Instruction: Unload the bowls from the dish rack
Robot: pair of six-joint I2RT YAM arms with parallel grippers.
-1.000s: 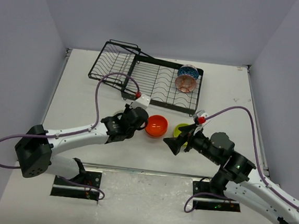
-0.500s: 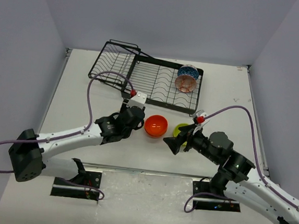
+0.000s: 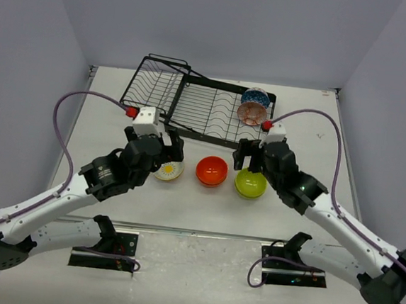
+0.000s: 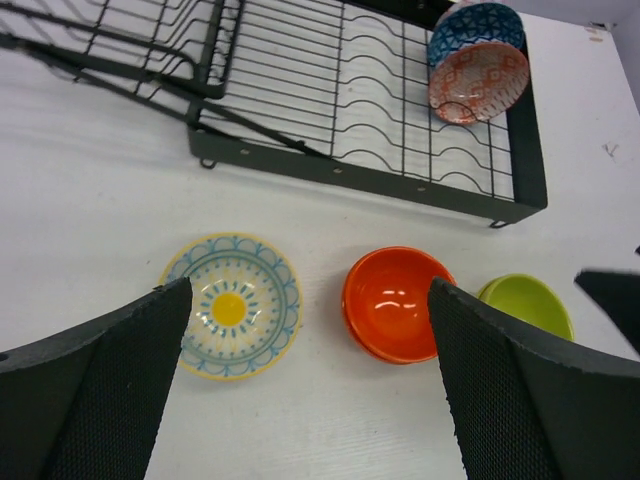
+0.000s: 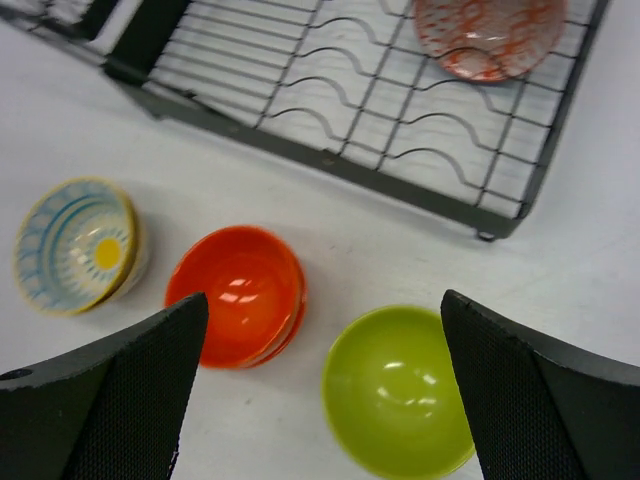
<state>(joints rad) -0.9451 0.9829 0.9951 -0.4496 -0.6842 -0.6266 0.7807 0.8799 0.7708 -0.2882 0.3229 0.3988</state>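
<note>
The pinkish bowl leans in front of the blue one, so the robot's right gripper will move outward, turn and go down onto the pinkish bowl's rim.
The black wire dish rack stands at the back of the table. Two bowls lean on edge at its right end, a blue patterned one behind a pinkish one. Three bowls sit upright in a row on the table in front: cream with yellow centre, orange-red, lime green. My left gripper hovers open above the cream bowl, holding nothing. Open and empty, my right gripper hangs over the green bowl, near the rack's front edge.
The rack's smaller tilted section rises at the back left. Grey walls close in the table on three sides. The left arm's purple cable loops over the left part of the table.
My left gripper opened, let go of the cream bowl on the table and rose to the left. My right arm swung up from the front toward the rack, uncovering the green bowl.
</note>
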